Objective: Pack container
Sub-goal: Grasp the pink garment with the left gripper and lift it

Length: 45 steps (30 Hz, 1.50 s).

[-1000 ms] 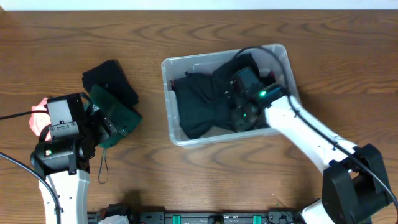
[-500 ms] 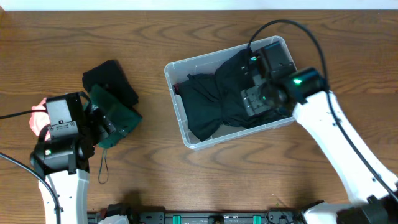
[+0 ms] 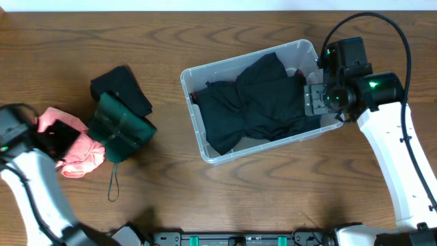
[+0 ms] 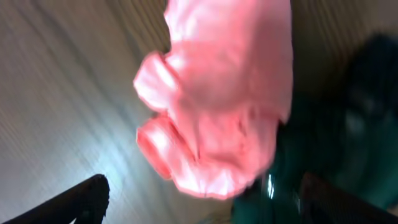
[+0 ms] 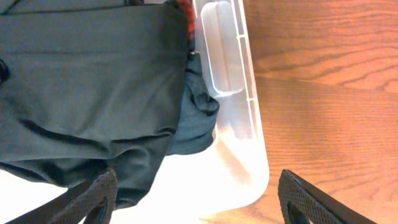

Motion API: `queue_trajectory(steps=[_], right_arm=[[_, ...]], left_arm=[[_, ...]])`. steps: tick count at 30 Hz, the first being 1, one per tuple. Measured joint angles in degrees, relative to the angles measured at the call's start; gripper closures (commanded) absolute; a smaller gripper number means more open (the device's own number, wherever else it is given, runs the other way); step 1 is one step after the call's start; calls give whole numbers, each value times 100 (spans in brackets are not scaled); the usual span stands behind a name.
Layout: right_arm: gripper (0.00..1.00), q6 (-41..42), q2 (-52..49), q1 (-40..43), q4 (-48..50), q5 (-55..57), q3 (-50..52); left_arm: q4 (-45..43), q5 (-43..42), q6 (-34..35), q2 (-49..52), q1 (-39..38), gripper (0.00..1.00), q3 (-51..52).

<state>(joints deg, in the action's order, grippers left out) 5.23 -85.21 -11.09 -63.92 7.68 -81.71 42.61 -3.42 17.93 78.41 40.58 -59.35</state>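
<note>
My left gripper, open above the folds on either side, should next go down onto the pink cloth's crumpled near part.
The clear container (image 3: pixel 186 85) stands right of centre with a dark garment (image 3: pixel 252 102) piled inside it. My right gripper (image 3: pixel 315 99) hovers over the tub's right end, open and empty. In the right wrist view its fingers (image 5: pixel 93 199) straddle the tub's rounded corner (image 5: pixel 233 74), with the dark garment (image 5: pixel 87 81) to the left. My left gripper (image 3: pixel 58 139) is at the far left over a pink cloth (image 3: pixel 82 156). The blurred left wrist view shows it open (image 4: pixel 202 183), just above the pink cloth (image 4: pixel 217 106).
A dark green cloth (image 3: pixel 121 128) with a loose cord (image 3: pixel 112 186) lies beside the pink one; it also shows in the left wrist view (image 4: pixel 336 124). A black cloth (image 3: pixel 123 89) lies behind it. The table surface is wood.
My right gripper has lifted out of the tub and moved right, leaving the dark garment inside. My left arm has swung left and now sits over the uncovered pink cloth.
</note>
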Motion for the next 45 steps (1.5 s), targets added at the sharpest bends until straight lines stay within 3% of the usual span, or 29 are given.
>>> queue_trajectory(steps=[7,16,20,21,23,31,38,42,45], right_arm=[[20,0,0,4,-57,-13,0],[20,0,0,4,-149,-13,0],[21,0,0,4,-155,-13,0],[21,0,0,4,-155,-15,0],[21,0,0,4,-157,-13,0],[22,0,0,4,-118,24,0],[21,0,299,160,179,44,0],[21,2,673,328,229,79,-2],[19,70,850,496,232,101,0]], left_arm=[[-732,-564,7,1226,660,2,-81],[-1298,-922,-15,2524,691,2,-81],[-1432,-1235,-48,2634,695,41,-136],[-1460,-1379,-96,2656,706,64,-142],[-1467,-1628,-151,2706,706,94,-144],[-1200,-2380,-188,2450,726,94,-153],[-1152,-2846,-83,514,520,94,-142],[-1152,-2973,63,-726,-149,94,-144],[-1176,-3027,229,-1311,-1080,94,-144]])
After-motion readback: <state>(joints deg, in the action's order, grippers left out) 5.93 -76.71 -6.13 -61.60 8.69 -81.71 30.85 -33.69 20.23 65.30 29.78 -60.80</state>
